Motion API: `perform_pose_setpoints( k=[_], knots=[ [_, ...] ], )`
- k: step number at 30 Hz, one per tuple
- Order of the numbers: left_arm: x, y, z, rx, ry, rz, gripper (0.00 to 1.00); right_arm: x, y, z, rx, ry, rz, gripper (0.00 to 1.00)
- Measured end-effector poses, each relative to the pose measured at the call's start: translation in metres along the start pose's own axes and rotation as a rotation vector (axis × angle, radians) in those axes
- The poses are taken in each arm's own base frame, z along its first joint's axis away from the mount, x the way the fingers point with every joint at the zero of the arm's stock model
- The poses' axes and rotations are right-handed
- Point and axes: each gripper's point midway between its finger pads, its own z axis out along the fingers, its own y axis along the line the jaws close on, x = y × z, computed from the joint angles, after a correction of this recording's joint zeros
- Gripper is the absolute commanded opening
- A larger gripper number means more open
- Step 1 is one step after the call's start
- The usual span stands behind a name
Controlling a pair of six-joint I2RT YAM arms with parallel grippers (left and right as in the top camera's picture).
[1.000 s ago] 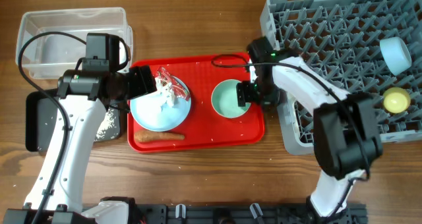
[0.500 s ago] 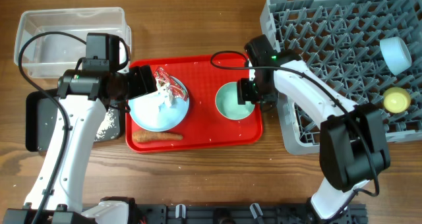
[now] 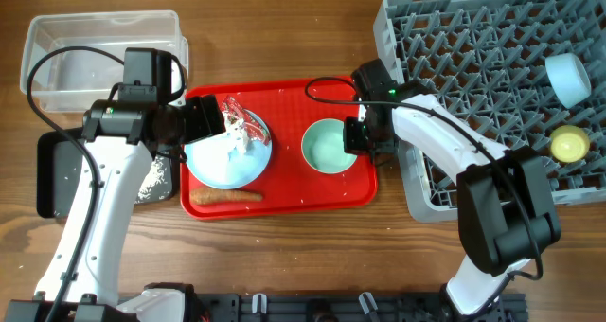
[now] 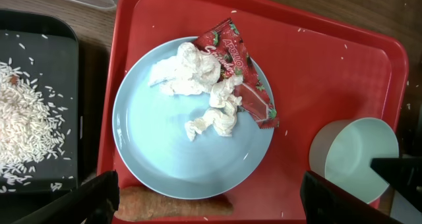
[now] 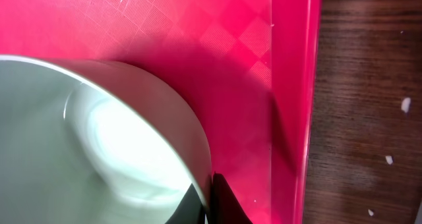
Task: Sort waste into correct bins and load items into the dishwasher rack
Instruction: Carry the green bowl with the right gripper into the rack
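The robot's right hand is to lift the pale-green bowl next and swing it outward over the dishwasher rack.
The pale-green bowl [image 3: 325, 145] [image 5: 99, 151] stands on the right half of the red tray [image 3: 289, 104]. My right gripper [image 3: 353, 135] [image 5: 210, 201] is shut on its right rim, one finger inside and one outside. The light-blue plate [image 3: 227, 159] [image 4: 165, 138] lies on the tray's left half with a crumpled red-and-white wrapper [image 3: 241, 123] [image 4: 227, 72] on it. My left gripper [image 3: 210, 123] [image 4: 211, 191] hangs open above the plate, holding nothing. An orange-brown food stick [image 3: 225, 196] [image 4: 171, 206] lies along the plate's near edge.
The grey dishwasher rack [image 3: 473, 66] fills the right, holding a light-blue bowl [image 3: 568, 78] and a yellow cup [image 3: 568, 144]. A clear tub [image 3: 76, 57] sits at the back left. The black tray [image 3: 47, 185] [image 4: 39, 26] beside it holds rice [image 3: 153, 178] [image 4: 26, 125].
My right gripper has closed on the pale-green bowl's rim, and the bowl has shifted slightly left on the tray. The left arm has not moved.
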Motion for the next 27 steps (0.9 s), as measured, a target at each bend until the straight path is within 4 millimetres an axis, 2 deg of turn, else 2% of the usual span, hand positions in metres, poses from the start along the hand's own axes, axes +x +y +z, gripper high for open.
perform_pose_setpoints(
  k=[2, 3, 4, 5, 6, 7, 8, 9, 10, 11, 13, 15, 16, 18, 20, 23, 27],
  knots=[
    [0.001, 0.0, 0.0, -0.001, 0.003, 0.0, 0.88, -0.004, -0.006, -0.021, 0.044, -0.029, -0.028, 0.04],
    [0.001, 0.0, 0.0, -0.001, 0.003, 0.0, 0.88, -0.031, -0.001, -0.077, 0.051, -0.209, -0.074, 0.04],
    [0.001, 0.0, 0.0, -0.001, 0.002, 0.0, 0.88, -0.049, -0.003, -0.136, 0.084, -0.405, -0.087, 0.04],
    [0.001, 0.0, 0.0, -0.001, 0.002, 0.0, 0.88, -0.062, -0.014, -0.197, 0.142, -0.612, -0.094, 0.04],
    [0.001, 0.0, 0.0, -0.001, 0.003, 0.0, 0.88, -0.069, -0.028, -0.24, 0.212, -0.754, -0.083, 0.04],
    [0.001, 0.0, 0.0, -0.001, 0.004, 0.0, 0.88, -0.074, -0.053, -0.277, 0.329, -0.873, -0.05, 0.04],
    [0.001, 0.0, 0.0, -0.001, 0.003, 0.0, 0.88, -0.078, -0.073, -0.298, 0.424, -0.938, -0.012, 0.04],
    [0.001, 0.0, 0.0, -0.002, 0.005, -0.001, 0.88, -0.087, -0.114, -0.334, 0.626, -1.041, 0.08, 0.04],
    [0.002, 0.001, 0.0, -0.002, 0.006, -0.001, 0.88, -0.092, -0.148, -0.36, 0.773, -1.105, 0.175, 0.04],
    [0.001, 0.001, 0.0, -0.002, 0.005, -0.001, 0.88, -0.088, -0.176, -0.376, 0.89, -1.116, 0.253, 0.04],
    [0.001, 0.0, 0.0, -0.001, 0.005, -0.001, 0.88, -0.087, -0.214, -0.394, 1.027, -1.144, 0.386, 0.04],
    [0.001, 0.0, 0.0, -0.001, 0.004, -0.001, 0.88, -0.089, -0.259, -0.394, 1.167, -1.1, 0.481, 0.04],
    [0.002, 0.001, 0.0, -0.002, 0.006, -0.001, 0.88, -0.092, -0.277, -0.383, 1.22, -1.046, 0.498, 0.04],
    [0.002, 0.001, 0.0, -0.003, 0.006, -0.001, 0.88, -0.1, -0.302, -0.366, 1.268, -0.993, 0.526, 0.04],
    [0.001, 0.0, 0.0, -0.002, 0.005, -0.001, 0.88, -0.113, -0.33, -0.33, 1.317, -0.894, 0.516, 0.04],
    [0.002, 0.001, 0.0, -0.002, 0.007, -0.001, 0.88, -0.133, -0.343, -0.291, 1.34, -0.824, 0.465, 0.04],
    [0.002, 0.001, 0.0, -0.002, 0.007, -0.001, 0.88, -0.148, -0.339, -0.252, 1.326, -0.761, 0.391, 0.04]
  ],
)
